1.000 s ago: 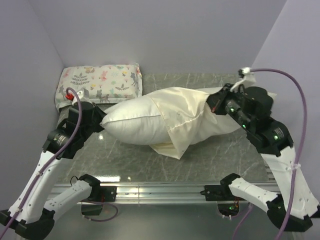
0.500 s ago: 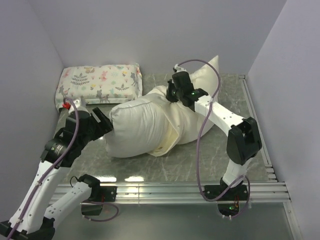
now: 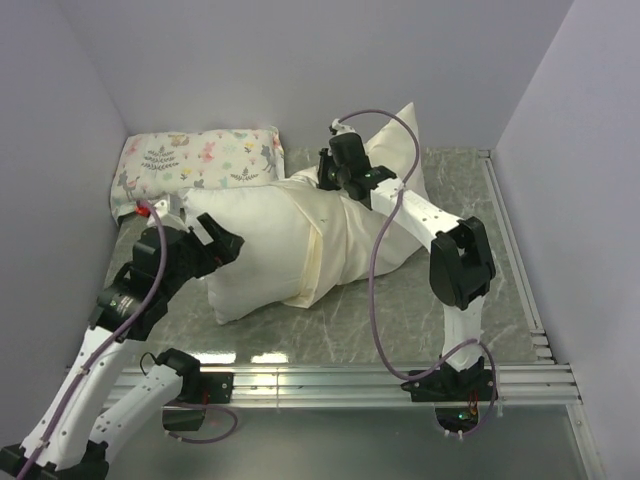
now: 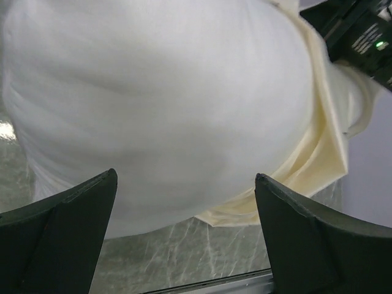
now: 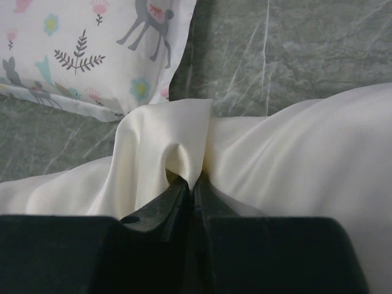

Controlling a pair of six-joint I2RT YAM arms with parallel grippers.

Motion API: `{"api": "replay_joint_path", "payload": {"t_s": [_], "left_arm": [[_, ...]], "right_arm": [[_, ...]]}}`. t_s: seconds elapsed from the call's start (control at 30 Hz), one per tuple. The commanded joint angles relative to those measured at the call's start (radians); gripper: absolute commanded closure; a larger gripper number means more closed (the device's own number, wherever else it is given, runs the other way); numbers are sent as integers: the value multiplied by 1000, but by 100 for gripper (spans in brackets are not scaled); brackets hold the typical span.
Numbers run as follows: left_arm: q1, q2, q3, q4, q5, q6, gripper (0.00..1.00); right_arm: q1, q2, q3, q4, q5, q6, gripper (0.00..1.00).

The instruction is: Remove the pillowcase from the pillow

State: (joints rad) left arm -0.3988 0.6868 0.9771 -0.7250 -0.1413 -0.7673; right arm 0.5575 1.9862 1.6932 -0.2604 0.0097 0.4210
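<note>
The pillow's bare bulge [image 3: 260, 258] lies below my left gripper, clear of the pillowcase [image 3: 350, 235]. I will lower my gripper onto it next, toward the right in the top view.
The white pillow [image 3: 250, 250] lies across the middle of the table, its left half bare. The cream pillowcase [image 3: 350, 235] still wraps its right half, and one corner sticks up at the back. My left gripper [image 3: 222, 245] is open at the pillow's bare left end. In the left wrist view the pillow [image 4: 153, 92] bulges just beyond the wide-apart gripper [image 4: 185, 177], touching neither finger, with the pillowcase [image 4: 324, 141] at its right edge. My right gripper [image 3: 322, 178] reaches over the back of the pillow. There the right gripper [image 5: 193, 182] is shut on a raised fold of the pillowcase [image 5: 184, 135].
A smaller floral animal-print pillow [image 3: 200, 160] lies in the back left corner, close to the fold I hold [image 5: 92, 49]. Lilac walls close in the table on three sides. A metal rail [image 3: 330, 380] runs along the near edge of the grey marble top [image 3: 400, 310].
My left gripper has opened and let go of the pillow's left end. My right arm has swung from the right end to the back middle, and the pillow has shifted left and turned.
</note>
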Motion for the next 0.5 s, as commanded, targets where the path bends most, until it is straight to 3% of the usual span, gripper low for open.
{"api": "replay_joint_path", "payload": {"t_s": [0.0, 0.03, 0.13, 0.3, 0.47], "left_arm": [[-14, 3, -101, 148, 85, -7, 1], [-21, 10, -126, 173, 89, -16, 1], [-80, 46, -205, 274, 103, -42, 1], [-250, 187, -225, 309, -29, -75, 1], [-255, 322, -252, 325, -121, -119, 3]], "right_arm": [[18, -38, -46, -135, -37, -22, 80], [21, -65, -30, -141, -40, -27, 68], [48, -113, 17, -178, -34, -44, 50], [71, -139, 100, -258, 32, -62, 35], [84, -274, 68, -250, 125, -70, 26]]}}
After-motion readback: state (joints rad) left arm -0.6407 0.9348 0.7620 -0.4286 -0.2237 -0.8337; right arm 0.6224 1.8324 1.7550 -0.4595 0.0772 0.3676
